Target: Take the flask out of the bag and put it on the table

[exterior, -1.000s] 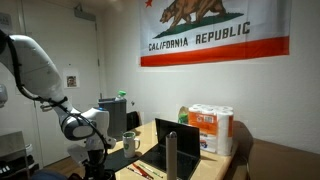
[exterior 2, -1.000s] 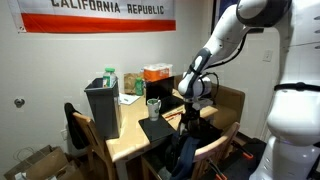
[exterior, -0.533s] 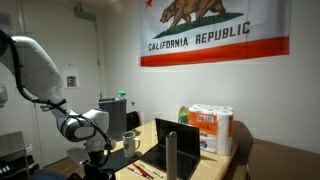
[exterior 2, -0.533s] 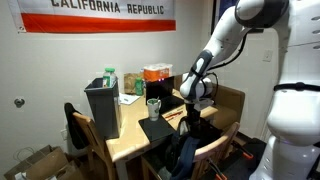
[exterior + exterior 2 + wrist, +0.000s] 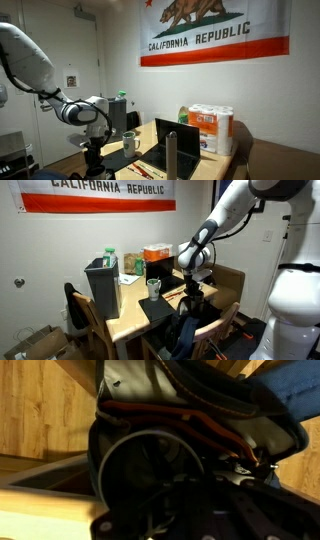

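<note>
The table's bare wood near the dark bin [image 5: 131, 319] is clear. My gripper will next lift the flask out of the bag, move it outward, lower it and let it go there.
The dark bag [image 5: 210, 400] lies open right under the wrist camera, with orange cord along its rim. In its mouth sits a dark round body that I take for the flask [image 5: 150, 470]. My gripper [image 5: 200, 510] is a black shape at the bottom of the wrist view, shut at the flask's top, though the contact itself is too dark to make out. In both exterior views the gripper [image 5: 95, 132] [image 5: 193, 283] hangs straight down over the bag [image 5: 185, 330] beside the wooden table [image 5: 130, 320].
On the table stand a dark bin [image 5: 103, 285], a cup [image 5: 153, 287], an open laptop [image 5: 175, 145] and a pack of paper rolls [image 5: 212, 128]. A wooden chair [image 5: 215, 330] holds the bag at the table's side. A flag hangs on the wall.
The gripper has gone from open to shut inside the bag's mouth. Since then the wrist has risen a little in both exterior views.
</note>
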{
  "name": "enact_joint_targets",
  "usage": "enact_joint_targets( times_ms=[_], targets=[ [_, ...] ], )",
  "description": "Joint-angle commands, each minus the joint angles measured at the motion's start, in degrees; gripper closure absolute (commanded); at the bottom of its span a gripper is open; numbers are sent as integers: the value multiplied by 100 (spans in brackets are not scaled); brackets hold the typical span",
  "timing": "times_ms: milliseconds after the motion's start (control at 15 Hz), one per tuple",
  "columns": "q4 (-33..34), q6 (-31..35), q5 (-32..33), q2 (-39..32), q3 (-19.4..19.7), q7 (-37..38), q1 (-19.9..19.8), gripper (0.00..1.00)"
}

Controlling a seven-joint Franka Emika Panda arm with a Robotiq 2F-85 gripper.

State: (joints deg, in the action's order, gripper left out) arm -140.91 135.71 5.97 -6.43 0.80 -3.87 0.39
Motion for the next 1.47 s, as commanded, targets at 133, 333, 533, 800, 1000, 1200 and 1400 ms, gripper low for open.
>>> enact_joint_targets(
  times_ms=[133,333,533,800,1000,1200,1400],
  targets=[
    [234,-1188,-11,1085,-83,-11,33,98],
    [539,-1471,-106,1385,-106,2,56,98],
    [918,-1543,-331,1547,-220,41,187,98],
    [1503,-1413,-881,1532,-490,142,494,98],
    [1914,-1207,-1199,1313,-733,309,728,98],
    [2158,-780,-1278,1009,-976,548,913,98],
    [2286,-170,-1167,531,-1175,736,1060,98]
  ],
)
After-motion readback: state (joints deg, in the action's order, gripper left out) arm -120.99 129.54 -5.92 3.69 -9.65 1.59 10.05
